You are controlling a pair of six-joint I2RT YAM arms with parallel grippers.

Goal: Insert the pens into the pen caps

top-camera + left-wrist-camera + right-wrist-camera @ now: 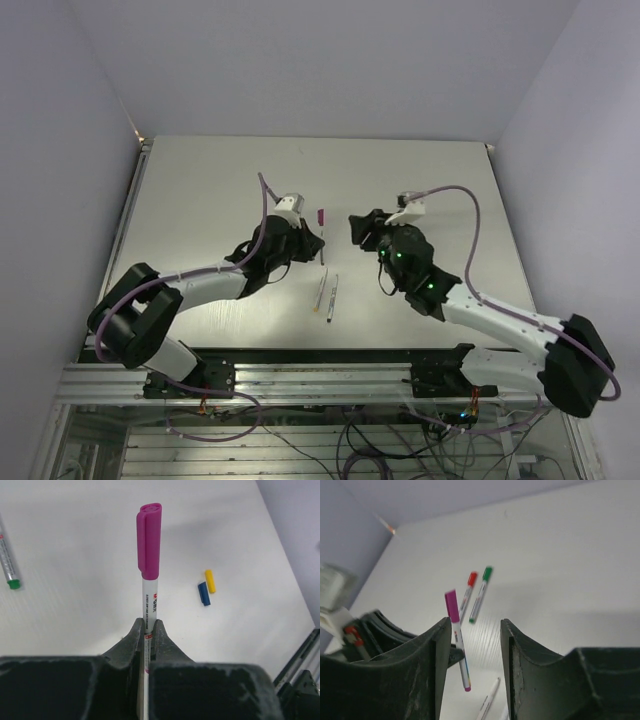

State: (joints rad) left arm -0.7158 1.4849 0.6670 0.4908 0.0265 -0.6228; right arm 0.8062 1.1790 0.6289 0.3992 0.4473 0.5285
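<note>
The left gripper moves outward and down next to the bare tabletop (310, 208) (37, 547) beside the green-capped pen and releases the body of the already capped pen there.
My left gripper (148, 622) is shut on a white pen that wears a magenta cap (149, 540) and holds it above the table. In the top view the left gripper (314, 242) and the capped pen (321, 218) sit mid-table. My right gripper (474, 625) is open and empty, just right of that pen (456, 630); in the top view the right gripper (354, 228) is a short way off it. A blue cap (203, 593) and a yellow cap (210, 580) lie side by side on the table. A red-capped pen (468, 591) and a green-capped pen (481, 594) lie together.
Two pens (327, 292) lie side by side on the table (200, 190) in front of the grippers. One of these pens (489, 705) shows between the right gripper's jaws in the right wrist view. A pen with a green end (9, 565) lies at the left of the left wrist view. Walls enclose the table's sides.
</note>
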